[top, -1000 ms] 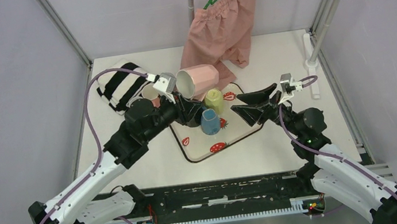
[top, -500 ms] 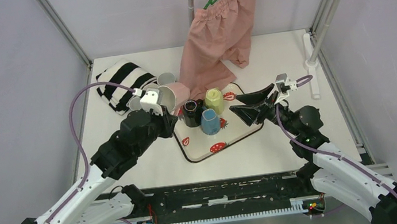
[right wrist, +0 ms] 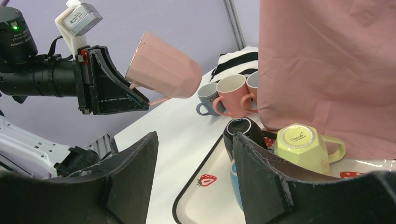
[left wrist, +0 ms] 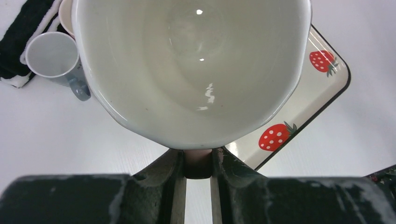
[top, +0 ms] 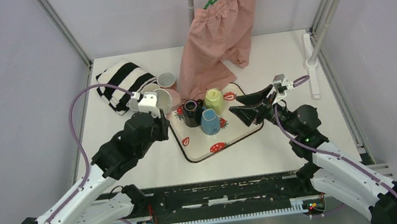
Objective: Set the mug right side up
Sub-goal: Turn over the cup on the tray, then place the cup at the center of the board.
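I will next move my left gripper to its left in the top view, over the bare tabletop by the grey mug. Then I will lower the pink mug and release it.
The pink mug (top: 163, 100) hangs in the air just left of the strawberry tray (top: 238, 134), its white inside (left wrist: 191, 70) turned toward the wrist camera. My left gripper (left wrist: 198, 162) is shut on the mug's pink handle, which sits pinched between both fingers. From the right wrist view the mug (right wrist: 161, 70) is tilted, mouth toward the left gripper (right wrist: 119, 91), well above the table. My right gripper (top: 245, 111) hovers open over the tray's right part, nothing between its fingers (right wrist: 135, 158).
On the tray stand a black mug (top: 190, 113), an upside-down yellow mug (top: 213, 99) and an upside-down blue mug (top: 210, 122). Upright grey (right wrist: 208, 98) and pink mugs (right wrist: 231, 93) sit by a striped cloth (top: 119, 79). Pink shorts (top: 219, 25) hang behind.
The left arm has carried the pink mug leftward and lower, from behind the tray to its left edge, turning its mouth more upward. The right gripper has barely moved.
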